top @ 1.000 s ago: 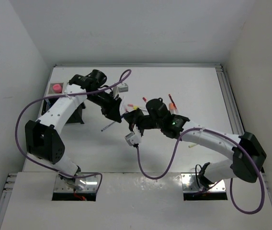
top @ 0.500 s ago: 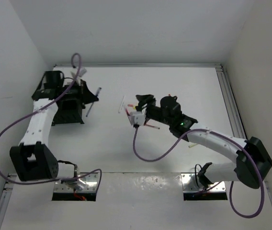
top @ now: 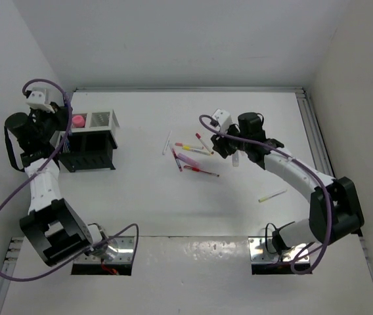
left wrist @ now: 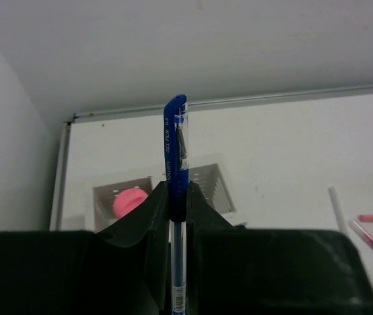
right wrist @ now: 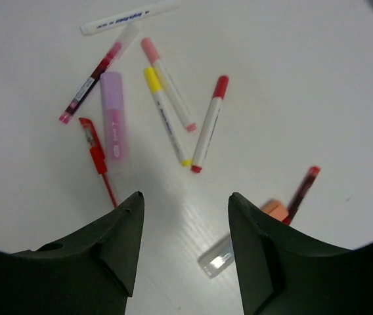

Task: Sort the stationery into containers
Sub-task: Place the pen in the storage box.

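Next, my right gripper moves down and back onto the red pen's thin end (right wrist: 111, 193), clear of the purple highlighter (right wrist: 113, 115).
My left gripper (left wrist: 176, 191) is shut on a blue pen (left wrist: 176, 147) that stands upright between its fingers, near the white perforated bin (left wrist: 218, 186). From above, this gripper (top: 56, 128) hangs at the left end of the black organizer (top: 89, 156). A pink piece (top: 78, 121) lies in a white compartment beside the bin (top: 102, 119). My right gripper (right wrist: 185, 197) is open and empty above the table, just short of the loose stationery: a purple highlighter (right wrist: 113, 115), a red pen (right wrist: 95, 155), yellow-capped (right wrist: 165, 115) and red-capped (right wrist: 208, 125) markers.
A white pen (right wrist: 129, 16) lies beyond the cluster. An orange piece (right wrist: 275, 210), a dark red pen (right wrist: 303, 190) and a clear piece (right wrist: 216, 258) lie by my right finger. A yellow pencil (top: 272, 195) rests apart at the right, near the table's rail (top: 314, 141).
The left arm swung from the table's middle to the far-left organizer, carrying the blue pen. The right gripper opened and drew back to the right of the pen cluster.
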### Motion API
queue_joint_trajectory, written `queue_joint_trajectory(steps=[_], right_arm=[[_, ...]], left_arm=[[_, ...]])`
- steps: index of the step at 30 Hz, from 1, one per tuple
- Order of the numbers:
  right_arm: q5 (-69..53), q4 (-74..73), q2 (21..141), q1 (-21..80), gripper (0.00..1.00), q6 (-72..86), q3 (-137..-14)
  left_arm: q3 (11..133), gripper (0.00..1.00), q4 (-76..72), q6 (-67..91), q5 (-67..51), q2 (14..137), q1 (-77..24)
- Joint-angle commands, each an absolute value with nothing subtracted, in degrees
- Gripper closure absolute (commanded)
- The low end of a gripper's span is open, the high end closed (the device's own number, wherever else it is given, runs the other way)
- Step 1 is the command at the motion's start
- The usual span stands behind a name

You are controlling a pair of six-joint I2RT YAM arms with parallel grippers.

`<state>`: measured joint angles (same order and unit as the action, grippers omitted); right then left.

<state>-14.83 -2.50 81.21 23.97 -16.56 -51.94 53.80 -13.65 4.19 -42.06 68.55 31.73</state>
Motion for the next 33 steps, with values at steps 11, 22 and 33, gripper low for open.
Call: queue_joint_trajectory(steps=[11, 22, 33], right_arm=[[-22.6, -4.3, 84.3, 19.9, 0.48, -6.0, -54.6], [-24.2, -4.7, 86.8, 18.3, 0.49, -5.5, -55.6], [-25.5, -6.3, 89.6, 18.0, 0.48, -4.7, -57.4]], left_arm=[[48.0, 1.00, -36.2, 4.3, -34.0, 74.1, 34.4], [40.4, 1.00, -46.0, 8.5, -30.9, 78.2, 34.2], [37.3, 0.98, -48.4, 7.3, -28.5, 80.2, 33.8]])
